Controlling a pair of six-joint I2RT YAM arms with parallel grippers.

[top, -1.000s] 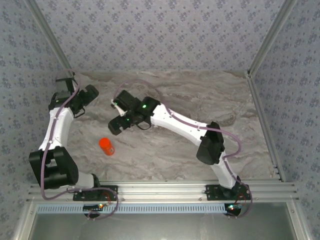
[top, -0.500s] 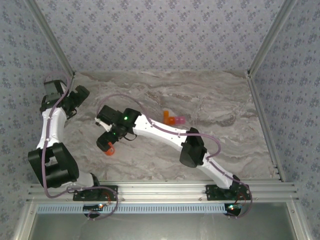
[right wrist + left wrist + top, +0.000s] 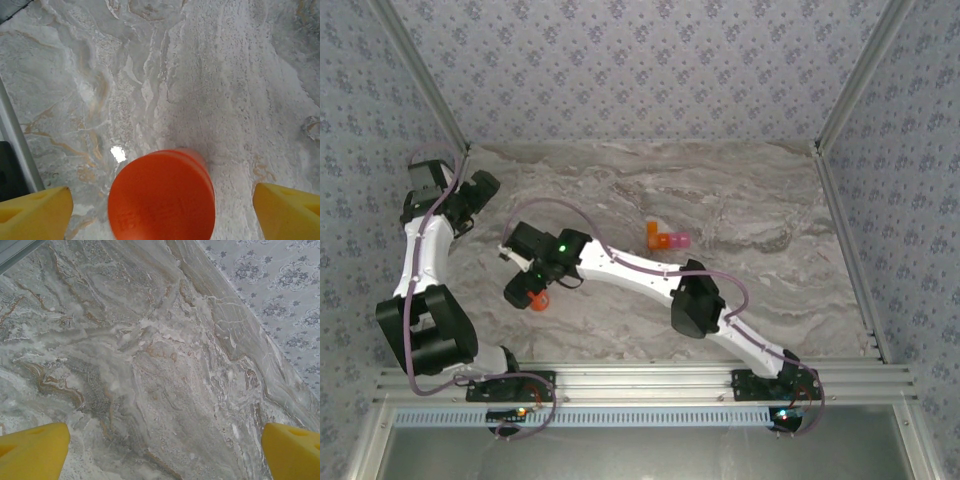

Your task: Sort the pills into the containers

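I should next lower my right gripper straight down around the cap and close it, because the bottle's orange cap stands between its fingers.
The containers, several orange and pink cells joined in an L shape, sit on the marble table at mid-back. The pills are hidden from view. My right gripper reaches far left and hangs over an orange round bottle. In the right wrist view the bottle's orange cap stands between the yellow fingertips, with a gap on each side; this gripper is open. My left gripper is at the back left, open over bare marble with nothing between its fingers.
Patterned walls enclose the table at the back and both sides, with metal posts at the back corners. An aluminium rail runs along the near edge. The right arm's elbow stretches across the table's middle.
The right arm swung left and nearer, from above the containers to above the orange bottle, uncovering the containers. The left arm drew back a little to the left.
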